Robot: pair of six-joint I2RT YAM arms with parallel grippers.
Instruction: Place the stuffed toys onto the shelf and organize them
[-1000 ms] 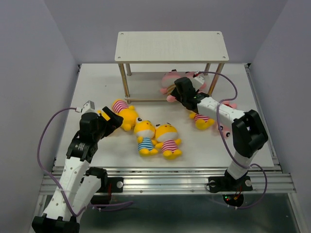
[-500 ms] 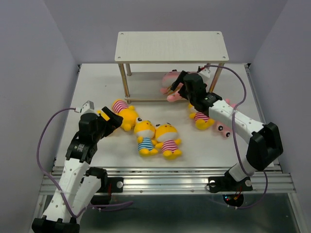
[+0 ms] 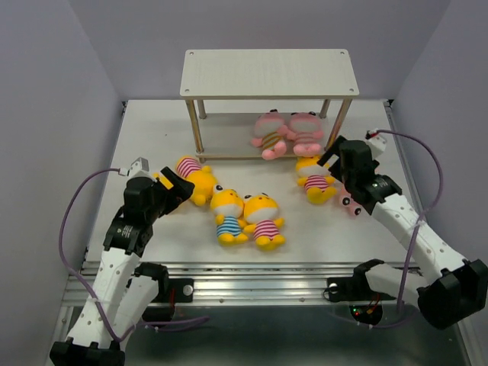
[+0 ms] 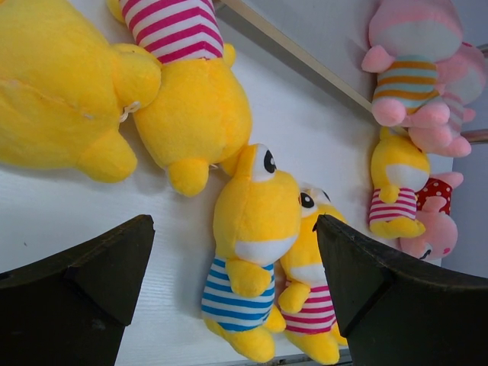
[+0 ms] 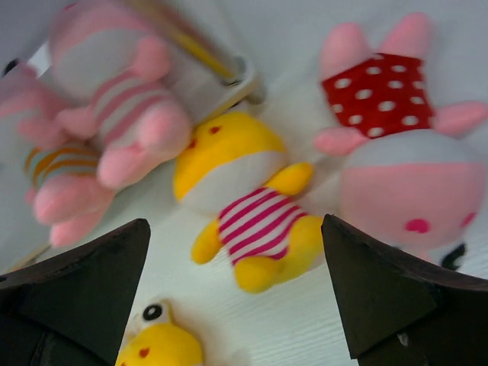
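Note:
The next move of my right gripper is to the right in the wrist view, over the red-dotted toy's eye end (image 3: 351,205) (image 5: 436,244) below it, clear of the shelf leg, and then down.
The shelf (image 3: 269,73) stands at the back. Two pink striped toys (image 3: 268,131) (image 3: 305,131) sit side by side on its lower board. A yellow pink-striped toy (image 3: 315,177) and a pink red-dotted toy (image 5: 396,152) lie in front of its right leg. My right gripper (image 3: 335,156) (image 5: 235,223) is open and empty above them. A yellow blue-striped toy (image 3: 227,212) and a yellow pink-striped one (image 3: 263,219) lie mid-table. Two more yellow toys (image 4: 191,99) (image 4: 46,84) lie by my left gripper (image 3: 174,191) (image 4: 232,221), which is open and empty.
The shelf's top board is bare. The shelf's thin legs (image 3: 196,130) (image 5: 206,57) stand near the toys. Grey walls close in the white table (image 3: 152,130) on three sides. A metal rail (image 3: 259,278) runs along the near edge.
My right gripper has drawn back from the shelf toward the right and near side, leaving a pink toy on the lower board beside the other. The left arm has not moved.

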